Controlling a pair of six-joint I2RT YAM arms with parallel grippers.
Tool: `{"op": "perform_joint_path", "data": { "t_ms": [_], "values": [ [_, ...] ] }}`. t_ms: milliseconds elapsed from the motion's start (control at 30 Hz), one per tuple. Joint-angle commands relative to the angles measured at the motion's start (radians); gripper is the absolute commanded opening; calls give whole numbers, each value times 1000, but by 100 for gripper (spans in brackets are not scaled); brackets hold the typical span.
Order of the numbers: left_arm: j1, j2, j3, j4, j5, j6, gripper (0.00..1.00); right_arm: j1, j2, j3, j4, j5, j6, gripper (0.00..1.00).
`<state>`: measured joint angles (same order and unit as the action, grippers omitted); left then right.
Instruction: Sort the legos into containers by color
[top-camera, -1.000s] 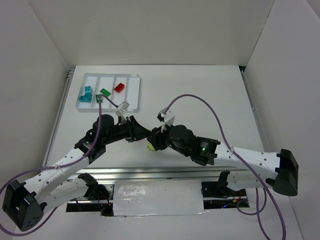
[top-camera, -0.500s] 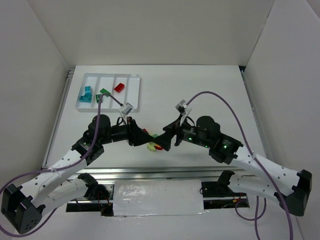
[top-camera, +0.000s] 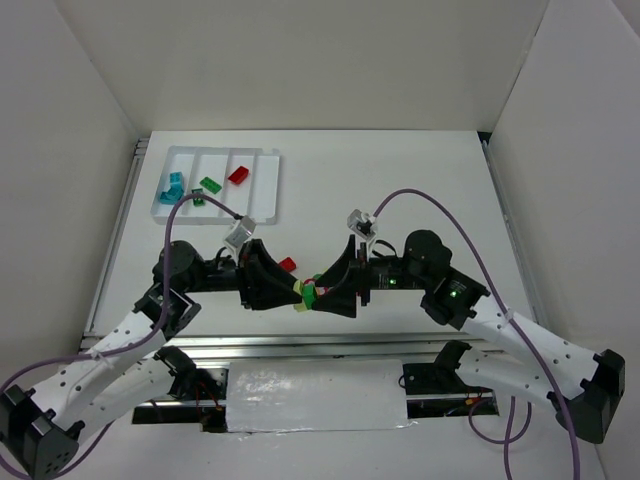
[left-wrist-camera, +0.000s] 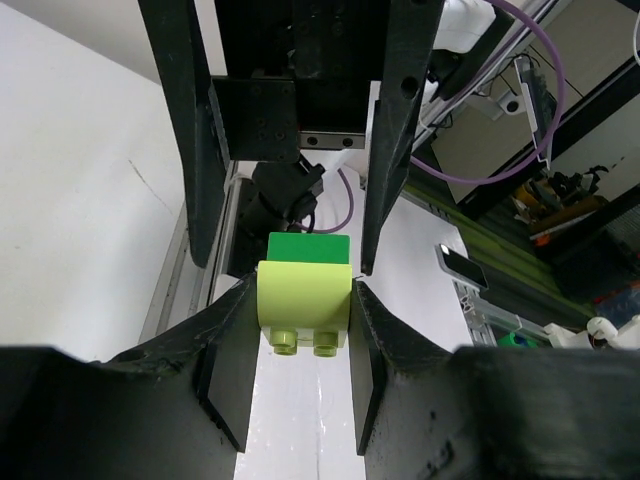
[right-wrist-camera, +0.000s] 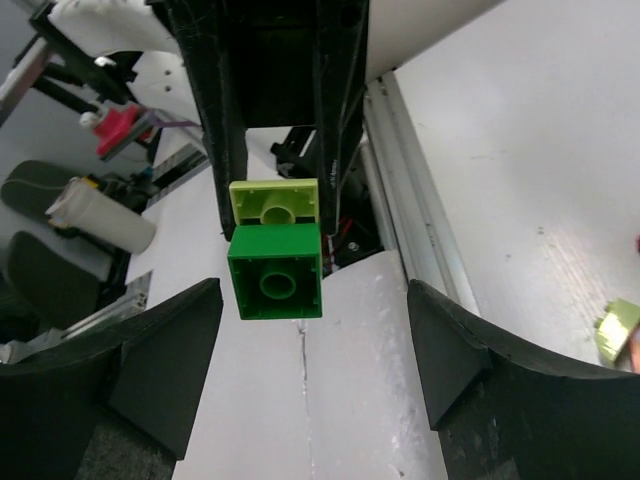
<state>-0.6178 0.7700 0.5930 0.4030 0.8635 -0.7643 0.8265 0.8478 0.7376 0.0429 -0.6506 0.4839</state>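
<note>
My left gripper swings outward over the tray's empty section beside the tray's red lego next, then releases the yellow-green lego there.
My left gripper (left-wrist-camera: 303, 292) is shut on a yellow-green lego (left-wrist-camera: 303, 305) with a green lego (left-wrist-camera: 309, 247) stuck to its far end. In the top view the pair (top-camera: 305, 292) hangs between my left gripper (top-camera: 293, 287) and my right gripper (top-camera: 320, 294), near the table's front edge. My right gripper (right-wrist-camera: 315, 300) is wide open, facing the green lego (right-wrist-camera: 275, 275) without touching it. The white tray (top-camera: 222, 151) at the back left holds teal legos (top-camera: 172, 190), green legos (top-camera: 208, 185) and a red lego (top-camera: 238, 174) in separate compartments.
A loose red lego (top-camera: 287, 264) lies on the table just behind my left gripper. Another yellow-green lego (right-wrist-camera: 620, 330) lies on the table at the right edge of the right wrist view. The metal rail (top-camera: 320, 345) runs along the front edge.
Both arms have risen and now face each other tip to tip. The brick pair sits between them in the left gripper. The red lego behind it is now uncovered.
</note>
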Motion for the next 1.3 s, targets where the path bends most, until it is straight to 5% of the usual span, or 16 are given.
{"op": "perform_joint_path", "data": {
  "t_ms": [0, 133, 233, 267, 367, 400, 600, 900, 933, 1100, 1167, 1267],
  "values": [
    [-2, 9, 8, 62, 40, 8, 0, -6, 11, -15, 146, -109, 47, 79],
    [-2, 25, 5, 68, 37, 5, 0, -4, 26, -23, 201, -139, 79, 75],
    [-3, 32, 7, 66, 34, 3, 0, -6, 49, -21, 215, -144, 87, 53],
    [-2, 32, 10, 63, 32, 5, 0, -6, 59, -24, 221, -144, 93, 33],
    [-2, 31, 24, 33, 22, 20, 0, -6, 68, -29, 223, -126, 96, 3],
    [-2, 31, 27, 24, 14, 22, 0, -4, 69, -29, 209, -116, 93, 0],
    [-2, 35, 77, -100, -17, 85, 0, -65, -19, -49, 66, 20, -13, 0],
    [29, 103, 99, -156, -105, 111, 0, -300, -105, -112, 9, -60, -19, 0],
    [32, 115, 112, -196, -156, 126, 0, -305, -107, -109, -3, -40, -24, 0],
    [39, 306, 271, -598, -913, 189, 0, -308, -116, -95, -93, 141, -21, 0],
    [84, 438, 301, -621, -1068, 172, 0, -309, -118, -95, -104, 147, -7, 0],
    [171, 589, 363, -596, -1092, 186, 0, -306, -134, -98, -121, 132, -10, 0]
  ]
}}
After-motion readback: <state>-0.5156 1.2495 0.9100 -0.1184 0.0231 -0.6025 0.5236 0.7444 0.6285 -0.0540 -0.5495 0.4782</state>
